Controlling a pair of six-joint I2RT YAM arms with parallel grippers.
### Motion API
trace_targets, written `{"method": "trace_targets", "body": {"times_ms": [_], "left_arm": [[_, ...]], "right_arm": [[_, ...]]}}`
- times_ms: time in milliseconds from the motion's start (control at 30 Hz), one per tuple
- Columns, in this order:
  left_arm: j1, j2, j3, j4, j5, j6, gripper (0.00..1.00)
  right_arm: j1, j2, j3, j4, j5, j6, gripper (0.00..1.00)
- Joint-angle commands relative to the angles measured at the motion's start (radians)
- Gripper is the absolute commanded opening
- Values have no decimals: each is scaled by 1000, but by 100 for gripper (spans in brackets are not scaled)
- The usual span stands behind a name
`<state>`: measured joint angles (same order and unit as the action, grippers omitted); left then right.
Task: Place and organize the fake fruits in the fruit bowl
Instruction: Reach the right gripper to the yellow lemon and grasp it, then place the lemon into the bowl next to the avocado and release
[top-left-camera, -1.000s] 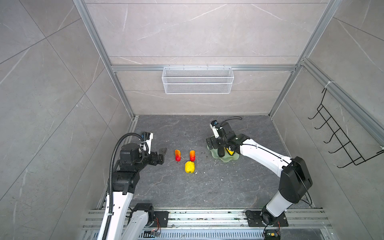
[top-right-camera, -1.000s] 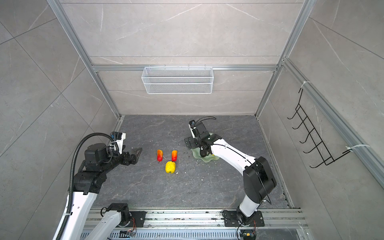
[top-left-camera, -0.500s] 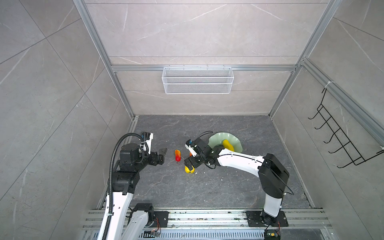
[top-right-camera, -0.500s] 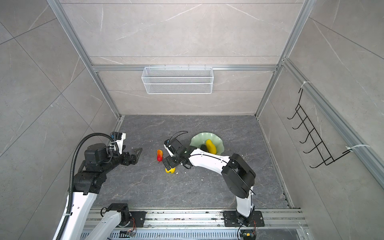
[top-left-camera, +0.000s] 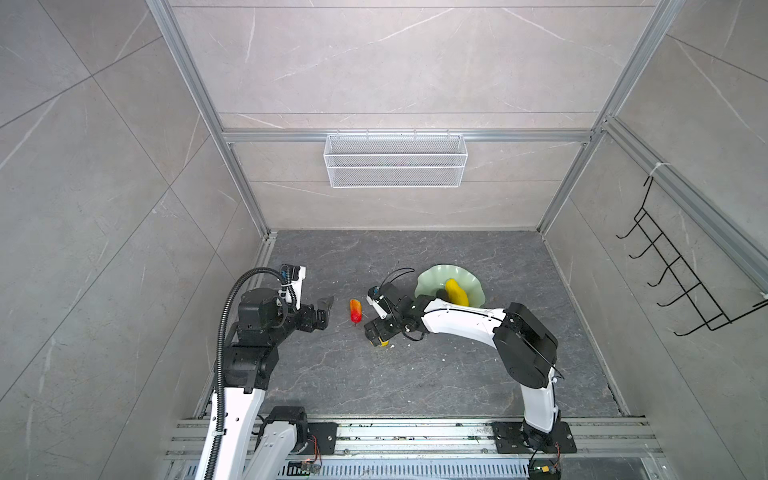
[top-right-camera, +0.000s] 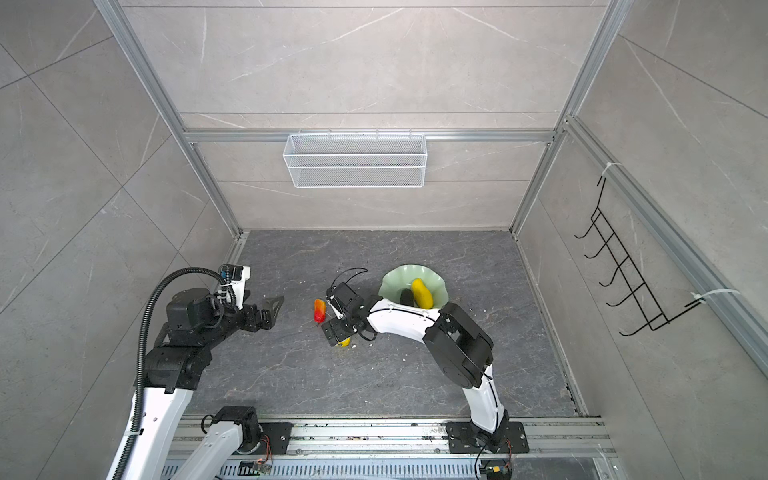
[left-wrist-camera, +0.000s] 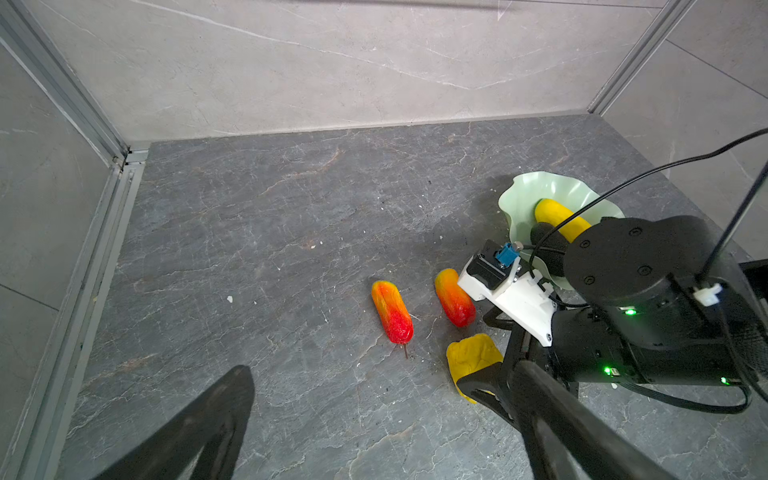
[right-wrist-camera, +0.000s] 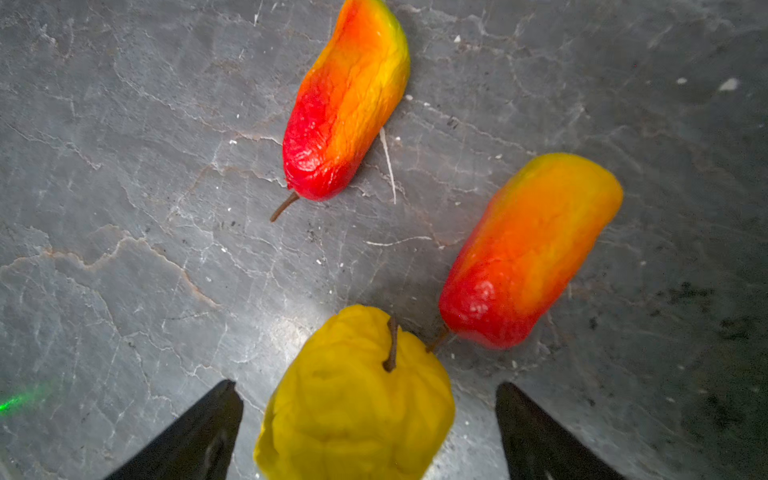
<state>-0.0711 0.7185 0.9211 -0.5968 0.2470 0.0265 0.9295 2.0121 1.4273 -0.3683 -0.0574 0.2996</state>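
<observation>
The right gripper closes its fingers onto both sides of the lumpy yellow fruit (right-wrist-camera: 356, 400) next, since the fruit already lies between the open fingers.
A pale green fruit bowl (top-left-camera: 432, 277) (top-right-camera: 394, 277) (left-wrist-camera: 524, 195) holds a long yellow fruit (top-left-camera: 456, 291) (top-right-camera: 422, 293) and a dark oval fruit (top-right-camera: 406, 296). On the floor lie two red-orange fruits (right-wrist-camera: 345, 104) (right-wrist-camera: 528, 249) and a lumpy yellow fruit (right-wrist-camera: 353, 395) (left-wrist-camera: 473, 357). My right gripper (right-wrist-camera: 369, 388) (top-left-camera: 376, 332) is open, one finger on each side of the lumpy yellow fruit with a gap both sides. Both top views show only one red-orange fruit (top-left-camera: 355, 311); the right arm hides its twin. My left gripper (left-wrist-camera: 353, 378) (top-left-camera: 326, 307) hangs open and empty to the left.
A white wire basket (top-left-camera: 395, 166) hangs on the back wall and a black hook rack (top-left-camera: 685, 282) on the right wall. Tiled walls close in three sides of the grey floor. The arm bases sit on a rail (top-left-camera: 415, 432) at the front.
My right arm has swung from over the bowl leftward to the loose fruits and now straddles the lumpy yellow one. The left arm has stayed still.
</observation>
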Motion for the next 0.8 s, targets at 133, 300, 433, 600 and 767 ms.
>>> {"method": "trace_targets", "body": {"times_ms": [133, 300, 433, 600, 767], "left_arm": [[7, -9, -3, 41, 26, 6, 100], [7, -9, -3, 41, 25, 6, 100], [7, -8, -4, 40, 22, 9, 100], [6, -1, -4, 41, 21, 8, 100], [6, 0, -5, 40, 20, 8, 100]], "right_arm": [[9, 35, 34, -4, -28, 32, 85], [10, 29, 39, -13, -25, 17, 65], [10, 10, 50, -31, -15, -6, 57], [-6, -88, 57, -49, -7, -45, 54], [-84, -209, 24, -60, -10, -81, 53]]}}
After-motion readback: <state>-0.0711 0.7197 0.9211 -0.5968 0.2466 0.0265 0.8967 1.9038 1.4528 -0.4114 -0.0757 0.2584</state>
